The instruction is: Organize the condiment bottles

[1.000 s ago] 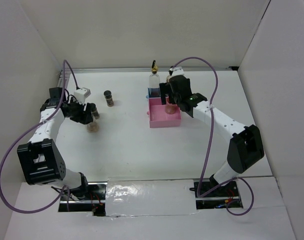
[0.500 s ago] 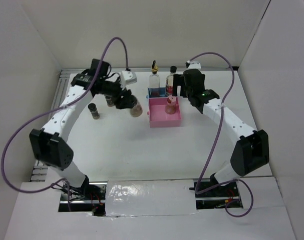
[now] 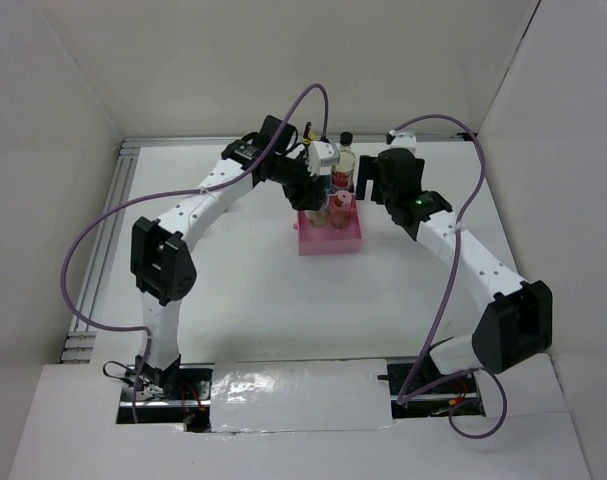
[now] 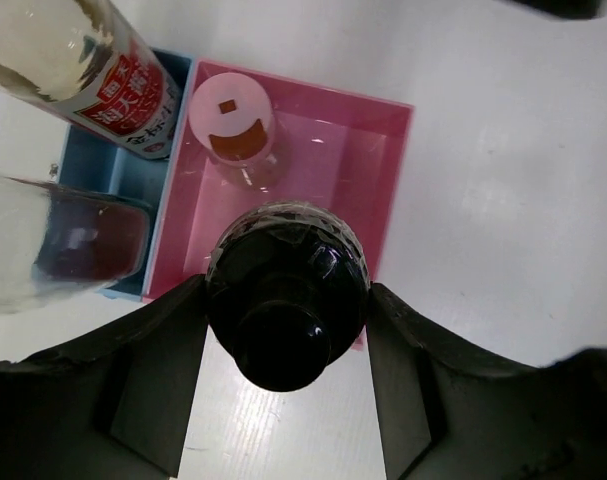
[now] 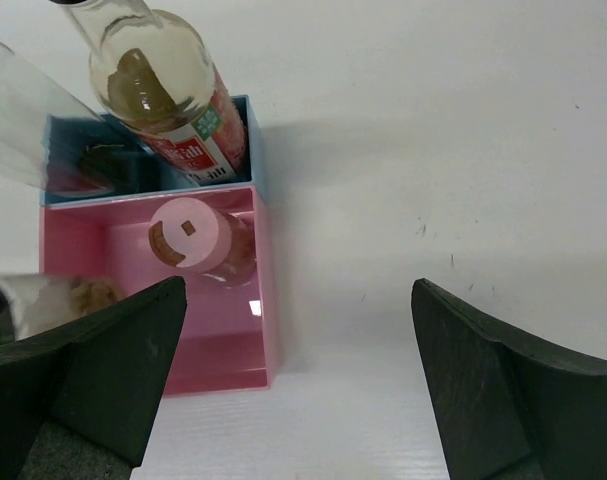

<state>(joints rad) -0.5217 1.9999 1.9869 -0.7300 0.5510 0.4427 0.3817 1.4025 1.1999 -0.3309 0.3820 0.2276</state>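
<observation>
My left gripper is above the open part of the pink tray's bottom, so next it will move down and let go of the dark-lidded spice jar beside the pink-capped jar (image 4: pixel 233 115).
My left gripper (image 4: pixel 286 295) is shut on a dark-lidded spice jar (image 4: pixel 286 300), which it holds over the left side of the pink tray (image 4: pixel 383 150); the same gripper (image 3: pixel 318 205) reaches across from the left in the top view. A pink-capped jar (image 4: pixel 233 115) stands inside that tray. Behind it, the blue tray (image 5: pixel 243 130) holds the red-label bottle (image 5: pixel 168 90) and a second clear bottle (image 5: pixel 23 120). My right gripper (image 5: pixel 298 290) is open and empty, just right of the pink tray (image 5: pixel 233 360).
Both trays sit together at the back middle of the white table (image 3: pixel 243 270). White walls close in the table at the back and on both sides. The two arms come close to each other above the trays.
My left arm has swung from the table's left side to above the pink tray, carrying the spice jar. My right gripper has drawn back from over the tray to its right.
</observation>
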